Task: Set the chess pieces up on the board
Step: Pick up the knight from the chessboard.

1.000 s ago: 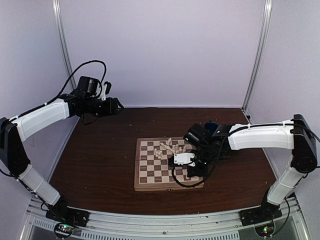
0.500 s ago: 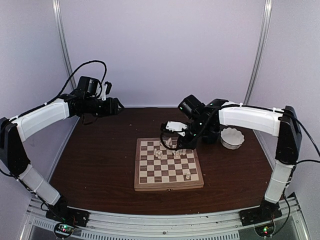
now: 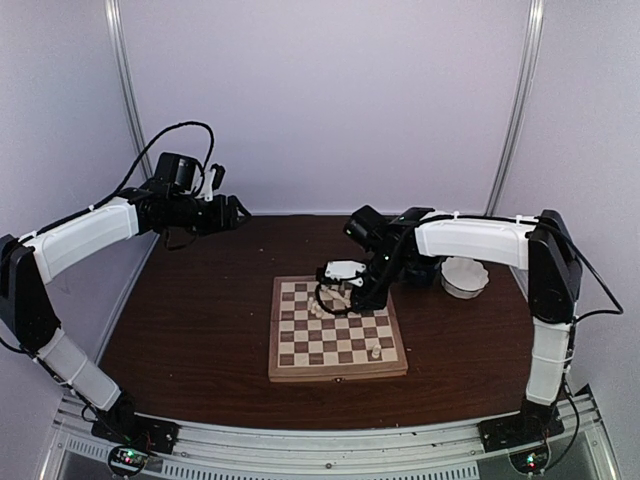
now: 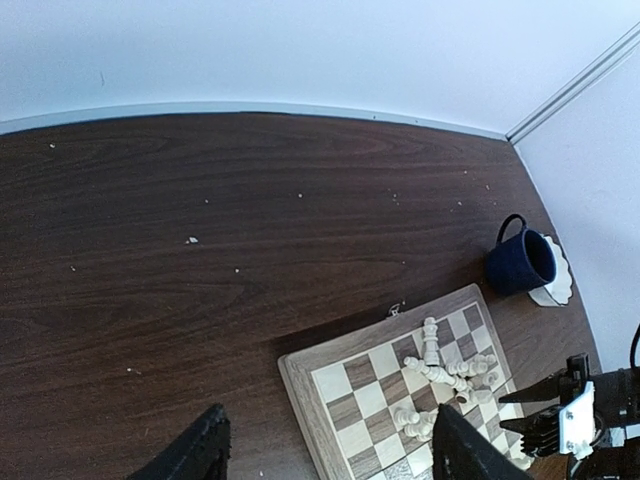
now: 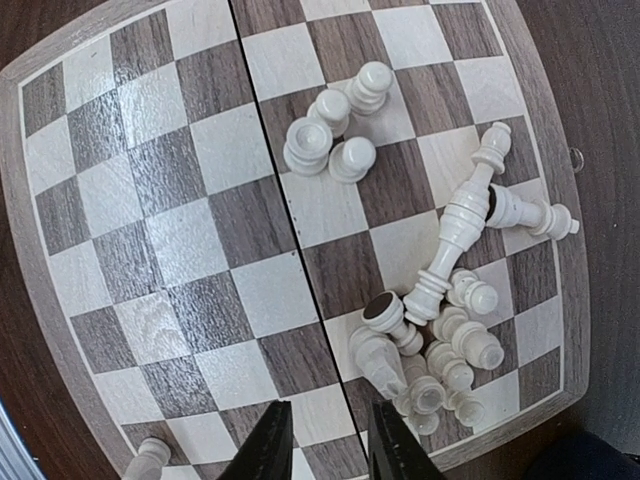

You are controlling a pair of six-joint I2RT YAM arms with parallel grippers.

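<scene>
My right gripper needs to go down next and move over toward the heap's piece next to the board's dark seam.
The board (image 3: 300, 345) lies mid-table with its checks showing. Cream chess pieces (image 5: 445, 345) lie in a toppled heap near its far right corner, and a small upright group (image 5: 335, 135) stands beside them. A single piece (image 3: 374, 351) stands near the front right edge. My right gripper (image 3: 335, 287) hovers over the board's far part. It is open in the right wrist view (image 5: 330, 452), with only bare squares between its fingers. My left gripper (image 3: 236, 212) is held high at the back left, open (image 4: 325, 462) and empty, looking down on the board (image 4: 345, 385).
A white scalloped bowl (image 3: 465, 277) sits right of the board. A dark blue mug (image 4: 520, 262) stands beside it, mostly hidden behind my right arm in the top view. Grey walls and metal posts close in the dark wooden table (image 3: 200, 320).
My right arm has swung from the board's front right to its far part, uncovering the bowl and a lone standing piece. Its fingers are a little wider. The left arm has not moved.
</scene>
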